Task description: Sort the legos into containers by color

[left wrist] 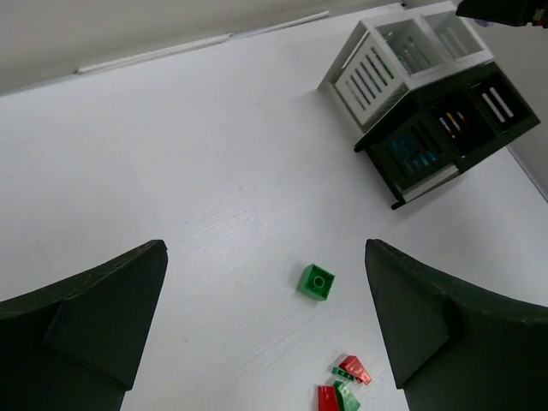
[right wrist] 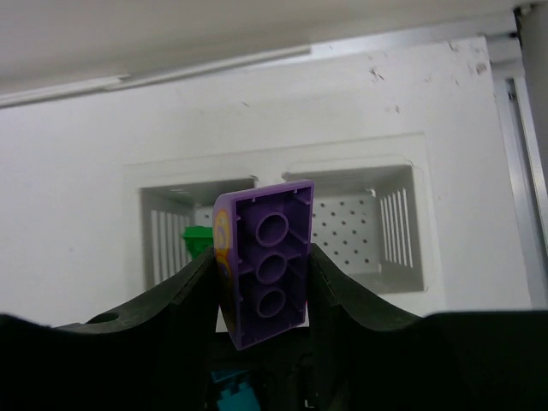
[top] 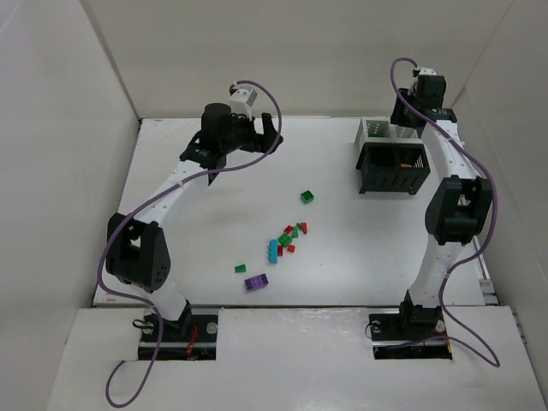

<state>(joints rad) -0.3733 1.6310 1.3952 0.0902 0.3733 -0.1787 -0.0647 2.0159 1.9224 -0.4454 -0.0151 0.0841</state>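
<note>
My right gripper will shift next over the empty white bin, which lies to its right in the wrist view, and release the lego apart from the green brick.
My right gripper [right wrist: 261, 257] is shut on a purple lego [right wrist: 270, 261], gripped by its sides and held upright above the containers. Under it are two white bins [right wrist: 398, 227]; the left one holds a green brick [right wrist: 197, 235]. From above, this gripper [top: 404, 124] hangs over the white bins [top: 372, 130], with the black bins [top: 394, 171] in front. My left gripper [left wrist: 265, 248] is open and empty, high over the table. A single green lego [left wrist: 316, 282] lies below it. Several loose legos [top: 287, 238] lie mid-table, plus one purple brick [top: 255, 282].
White walls enclose the table on the left, back and right. A teal brick [right wrist: 231, 394] shows in the black bin under my right fingers. Red and green bricks [left wrist: 347, 385] lie near the bottom of the left wrist view. A small green brick [top: 241, 268] lies apart.
</note>
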